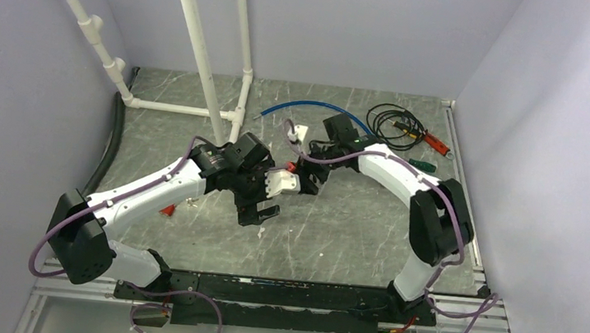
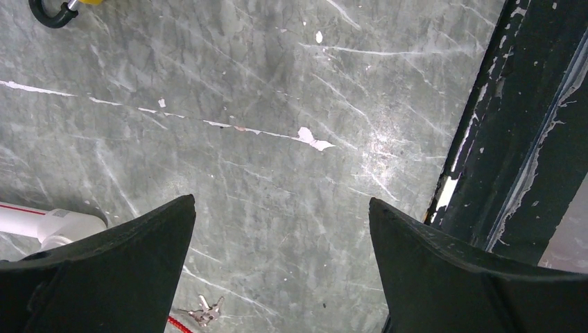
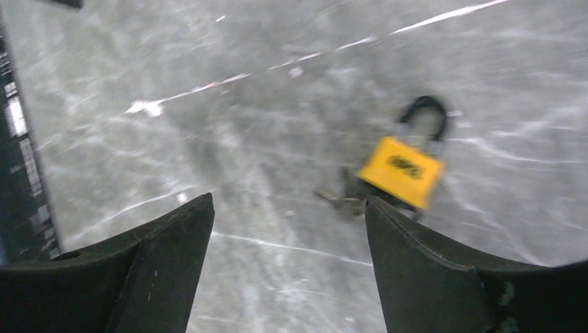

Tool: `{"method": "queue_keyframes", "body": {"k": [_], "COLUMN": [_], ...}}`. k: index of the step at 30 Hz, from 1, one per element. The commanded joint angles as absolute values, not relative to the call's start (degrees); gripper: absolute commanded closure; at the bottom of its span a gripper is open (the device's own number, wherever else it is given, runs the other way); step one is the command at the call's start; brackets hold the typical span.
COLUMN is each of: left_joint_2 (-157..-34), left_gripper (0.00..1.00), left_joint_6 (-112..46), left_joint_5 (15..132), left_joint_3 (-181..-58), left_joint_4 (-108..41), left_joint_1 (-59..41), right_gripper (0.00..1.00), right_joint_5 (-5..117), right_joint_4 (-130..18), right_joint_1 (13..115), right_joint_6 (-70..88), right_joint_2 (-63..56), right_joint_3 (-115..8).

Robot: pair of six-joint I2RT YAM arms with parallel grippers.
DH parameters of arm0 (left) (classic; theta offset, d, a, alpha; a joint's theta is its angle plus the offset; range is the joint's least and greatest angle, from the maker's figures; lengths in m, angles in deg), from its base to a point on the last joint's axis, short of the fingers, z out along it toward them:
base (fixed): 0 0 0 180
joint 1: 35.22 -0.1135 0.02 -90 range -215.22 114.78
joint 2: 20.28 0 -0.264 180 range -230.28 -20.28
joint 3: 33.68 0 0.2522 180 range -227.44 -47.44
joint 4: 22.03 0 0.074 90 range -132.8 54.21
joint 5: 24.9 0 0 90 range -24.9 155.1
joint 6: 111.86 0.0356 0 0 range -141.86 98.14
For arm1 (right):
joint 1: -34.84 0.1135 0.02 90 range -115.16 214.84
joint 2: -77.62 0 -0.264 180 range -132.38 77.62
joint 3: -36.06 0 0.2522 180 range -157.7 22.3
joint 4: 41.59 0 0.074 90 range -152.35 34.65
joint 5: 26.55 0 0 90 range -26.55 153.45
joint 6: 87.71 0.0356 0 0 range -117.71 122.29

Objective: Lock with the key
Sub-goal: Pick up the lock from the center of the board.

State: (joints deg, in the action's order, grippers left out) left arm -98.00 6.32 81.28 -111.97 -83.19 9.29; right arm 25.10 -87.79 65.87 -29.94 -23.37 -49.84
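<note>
My right gripper will next move down toward the padlock, then turn to straddle its yellow body beside the black shackle, because the padlock's body lies crooked.
The yellow padlock with a black shackle lies flat on the grey marbled table, blurred, ahead and to the right of my right gripper. That gripper is open with nothing between its fingers. A metal key rests against the padlock's lower end; blur hides whether it is inserted. My left gripper is wide open over bare table. A small bunch of keys beside a red padlock's cable shackle lies below its left finger. The shackle shows at the top left of that view. From above, the right gripper hides the padlock, and the left gripper hangs beside it.
White pipes stand at the back left. A blue hose, a black cable coil and screwdrivers lie at the back right. The black mounting rail runs along the near edge, close to my left gripper's right finger.
</note>
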Motion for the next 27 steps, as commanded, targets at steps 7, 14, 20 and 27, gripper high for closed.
{"method": "queue_keyframes", "body": {"k": [7,14,20,27], "left_joint_2": [-97.2,-97.5,-97.1,-97.5], "left_gripper": [0.0,0.01,0.01,0.01], "left_joint_6": [4.9,5.1,4.5,3.7], "left_joint_5": [80.1,79.8,79.6,79.7], "left_joint_3": [-115.3,-116.2,-115.9,-116.5], "left_joint_4": [-80.7,-81.2,-80.5,-80.1], "left_joint_1": [9.5,9.4,9.5,9.5], "right_gripper": [0.05,0.0,0.03,0.16], "right_joint_5": [42.2,42.8,44.3,45.0], "right_joint_4": [-76.1,-73.8,-72.9,-71.5], "right_joint_1": [64.0,64.8,65.9,66.2], "right_joint_6": [-19.0,-16.3,-16.3,-16.1], "right_joint_2": [-25.6,-30.6,-34.9,-37.7], "right_joint_3": [-53.3,-53.4,-54.9,-54.9]}}
